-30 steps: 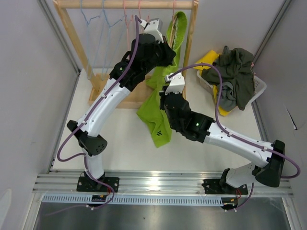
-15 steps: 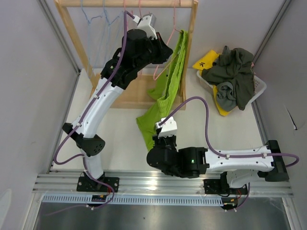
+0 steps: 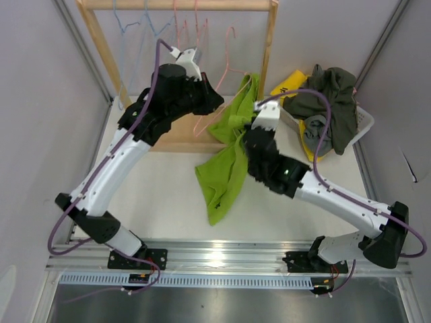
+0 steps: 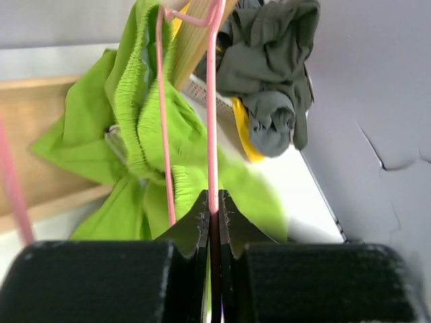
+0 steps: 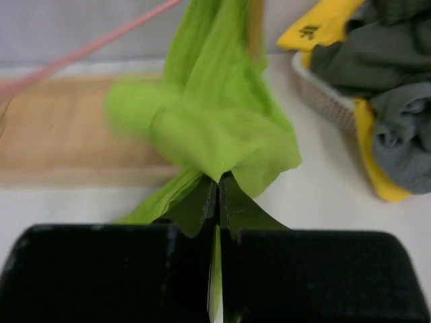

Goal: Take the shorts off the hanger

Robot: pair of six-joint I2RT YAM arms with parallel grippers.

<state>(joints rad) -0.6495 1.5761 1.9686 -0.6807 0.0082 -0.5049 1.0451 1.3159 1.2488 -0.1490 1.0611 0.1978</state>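
My left gripper should next lift the hanger's pink wire off the fabric and then move it outward toward the rack's bar (image 3: 217, 5), since my right gripper is holding the lime green shorts.
My left gripper (image 3: 210, 101) is shut on the wire of a pink hanger (image 3: 227, 64) just in front of the wooden rack; the left wrist view shows the jaws (image 4: 213, 202) clamped on the pink wire (image 4: 213, 101). The lime green shorts (image 3: 225, 168) still drape over the hanger by the waistband (image 4: 138, 101) and trail down to the table. My right gripper (image 3: 246, 138) is shut on a bunch of the lime green fabric (image 5: 215, 114) at its jaws (image 5: 217, 183). Dark grey shorts (image 3: 330, 101) and yellow shorts (image 3: 289, 84) lie in the basket. The pink patterned shorts are out of view.
The wooden rack (image 3: 269, 47) stands at the back with empty blue and pink hangers (image 3: 145, 23) on its rail. A white basket (image 3: 363, 121) sits at the back right, also seen in the right wrist view (image 5: 323, 94). Grey walls close in both sides.
My left gripper has drawn the pink hanger away from the rail, toward the near left. My right gripper dipped to the front, then came back toward the rack, dragging the green shorts.
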